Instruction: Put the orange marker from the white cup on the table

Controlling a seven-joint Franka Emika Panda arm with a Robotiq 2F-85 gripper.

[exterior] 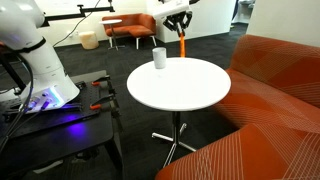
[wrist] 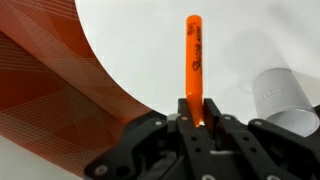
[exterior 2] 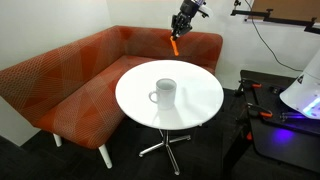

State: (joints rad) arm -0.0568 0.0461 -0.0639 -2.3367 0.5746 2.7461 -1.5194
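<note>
The robot should next move its gripper down to the clear tabletop beside the cup and let go of the orange marker, as the marker's tip still hangs above the tabletop.
My gripper is shut on the orange marker, which points away from the fingers. In both exterior views the gripper holds the marker in the air above the far edge of the round white table. The marker hangs down, its tip above the tabletop. The white cup stands upright on the table, apart from the marker. In the wrist view the cup is to the right of the marker.
An orange sofa curves around the table. A dark low bench with cables and the robot's white base stand beside the table. An orange chair stands at the back.
</note>
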